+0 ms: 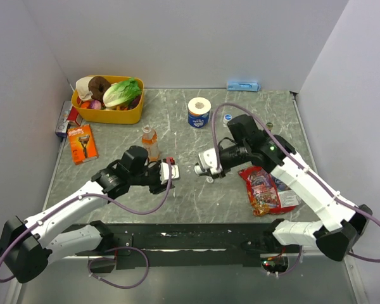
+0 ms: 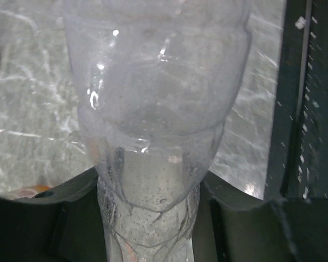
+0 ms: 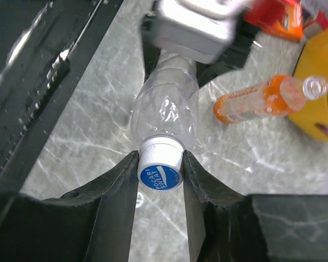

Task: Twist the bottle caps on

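Note:
My right gripper carries the bottle outward next, turns to point down and releases it upright on the bare tabletop (image 1: pixel 197 141) beside the toilet roll, as the bottle is capped.
A small clear bottle (image 3: pixel 165 112) hangs tilted over the table between my two grippers, its cap end higher. My left gripper (image 1: pixel 171 170) is shut on its body; in the left wrist view the bottle (image 2: pixel 153 98) fills the frame between the dark fingers (image 2: pixel 238 218). My right gripper (image 3: pixel 160 164) is shut on a bottle cap (image 3: pixel 160 173) with white sides and a blue top, which sits on the bottle's neck. A second blue cap (image 1: pixel 227 117) lies on the table by the toilet roll. The orange drink bottle (image 1: pixel 150 142) stands uncapped behind my left gripper. I cannot make out a second clear bottle.
A yellow bin (image 1: pixel 134 114) of food stands at the back left, with an orange razor pack (image 1: pixel 82 142) in front of it. A toilet roll (image 1: pixel 199 113) stands at the back centre. A red snack bag (image 1: pixel 266 190) lies under my right arm.

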`<state>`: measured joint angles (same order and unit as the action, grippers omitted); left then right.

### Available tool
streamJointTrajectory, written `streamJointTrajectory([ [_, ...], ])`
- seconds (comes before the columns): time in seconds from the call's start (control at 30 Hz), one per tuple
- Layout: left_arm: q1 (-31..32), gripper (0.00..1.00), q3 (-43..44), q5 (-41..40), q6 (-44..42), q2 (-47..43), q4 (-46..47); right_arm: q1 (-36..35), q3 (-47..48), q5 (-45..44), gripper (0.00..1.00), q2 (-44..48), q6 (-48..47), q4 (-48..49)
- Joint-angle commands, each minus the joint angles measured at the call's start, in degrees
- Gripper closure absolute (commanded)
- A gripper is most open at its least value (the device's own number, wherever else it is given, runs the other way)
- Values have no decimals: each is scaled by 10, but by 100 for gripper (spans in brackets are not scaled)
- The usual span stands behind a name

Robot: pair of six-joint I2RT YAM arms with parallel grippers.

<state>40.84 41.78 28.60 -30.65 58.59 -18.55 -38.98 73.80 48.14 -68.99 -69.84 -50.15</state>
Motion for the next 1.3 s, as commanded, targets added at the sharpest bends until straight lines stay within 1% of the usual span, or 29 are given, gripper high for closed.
streamJointTrajectory([
  [0.0,1,99,-28,-91,111,-28,162,27,93,45,99,-80,236,16],
  [0.03,5,99,-48,-126,131,-29,218,33,115,55,100,-99,284,11],
  [0.07,8,99,-57,-161,150,-29,242,39,158,73,100,-118,330,5],
  [0.1,27,99,-64,-201,164,-27,263,44,179,83,100,-155,407,-11],
  [0.13,42,99,-76,-283,175,-23,303,55,199,88,100,-174,442,-17],
  [0.17,57,99,-79,-327,174,-10,316,58,236,86,100,-209,478,-22],
  [0.2,88,99,-82,-371,163,-1,336,60,258,83,100,-227,546,-40],
  [0.23,99,99,-90,-425,157,7,371,66,280,83,100,-249,575,-50],
  [0.27,108,99,-93,-446,153,26,387,71,307,75,100,-277,647,-51],
  [0.33,131,99,-92,-494,134,50,413,80,304,31,100,-285,727,-22],
  [0.37,137,99,-89,-493,128,77,418,85,304,21,100,-295,796,-19],
  [0.43,140,99,-74,-474,134,93,397,87,307,-14,100,-301,823,-26],
  [0.5,140,98,-58,-437,150,108,354,79,339,-58,100,-308,813,-42],
  [0.53,138,86,-57,-422,155,108,341,80,348,-94,100,-310,816,-48],
  [0.57,137,65,-57,-394,161,106,335,79,367,-114,100,-312,813,-50],
  [0.6,132,52,-61,-395,168,101,330,80,375,-123,100,-313,809,-50],
  [0.63,129,33,-64,-395,175,98,332,79,392,-140,100,-315,802,-51],
  [0.67,123,7,-65,-359,174,92,329,77,401,-145,100,-318,770,-56],
  [0.73,109,4,-55,-323,159,87,288,72,428,-162,100,-322,716,-60],
  [0.77,107,4,-49,-317,158,77,270,72,434,-178,100,-321,653,-59],
  [0.8,98,4,-37,-291,154,72,255,72,441,-187,100,-321,623,-63],
  [0.83,94,4,-32,-282,150,65,211,72,458,-195,100,-322,596,-67],
  [0.87,92,4,-28,-279,149,54,194,73,471,-197,100,-330,535,-75],
  [0.93,84,4,-15,-250,144,41,122,72,527,-205,100,-349,481,-129],
  [1.0,66,4,-4,-224,140,22,77,72,563,-224,100,-377,428,-171],
  [1.03,58,4,1,-182,136,16,56,72,582,-231,100,-385,415,-178],
  [1.1,31,4,14,-150,138,-2,3,72,580,-257,100,-395,391,-176],
  [1.13,21,4,19,-114,136,-14,-16,72,563,-264,100,-396,386,-161],
  [1.27,-29,4,36,-98,156,-49,-69,71,484,-290,100,-376,355,-98],
])
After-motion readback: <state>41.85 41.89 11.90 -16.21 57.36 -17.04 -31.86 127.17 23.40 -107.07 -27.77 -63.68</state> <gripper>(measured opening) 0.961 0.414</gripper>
